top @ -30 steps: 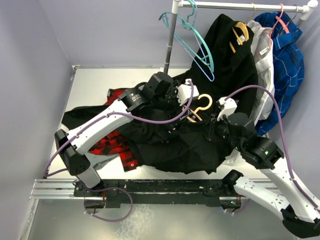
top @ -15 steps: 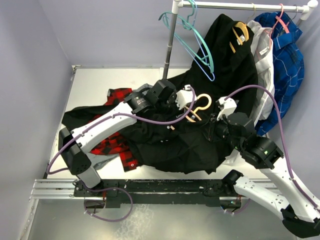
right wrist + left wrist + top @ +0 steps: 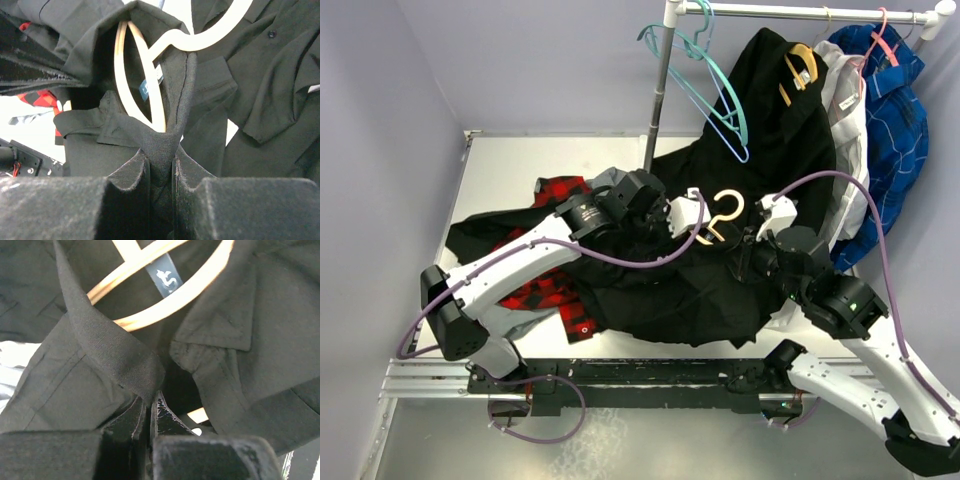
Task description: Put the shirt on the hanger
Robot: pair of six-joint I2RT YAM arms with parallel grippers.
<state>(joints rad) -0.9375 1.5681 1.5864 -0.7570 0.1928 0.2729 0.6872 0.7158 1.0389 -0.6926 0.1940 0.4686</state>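
Note:
I need to raise my right gripper outward to the open bar beside the teal hangers next. It should set the tan hanger's hook over the bar and release, because the hook sticks out bare.
The black shirt (image 3: 690, 295) lies rumpled across the table with the tan wooden hanger (image 3: 739, 206) inside its neck; only the hook sticks out. My left gripper (image 3: 698, 228) is at the collar. In the left wrist view its jaws (image 3: 148, 407) are shut on the shirt's front edge (image 3: 100, 347), just below the hanger's curved shoulders (image 3: 197, 287) and the neck label (image 3: 165, 280). My right gripper (image 3: 742, 250) is shut (image 3: 160, 160) on a fold of the shirt's collar (image 3: 165, 135), which wraps over the hanger (image 3: 146, 75).
A red-and-black plaid shirt (image 3: 555, 290) lies partly under the black one. The rack pole (image 3: 660, 90) stands behind, with teal hangers (image 3: 715, 95), a long black garment (image 3: 785, 110) and a blue plaid shirt (image 3: 890, 110) hanging at the back right.
My left gripper was open a second ago; it has shifted slightly at the collar and closed on the shirt's front edge. The right arm has kept its hold and place.

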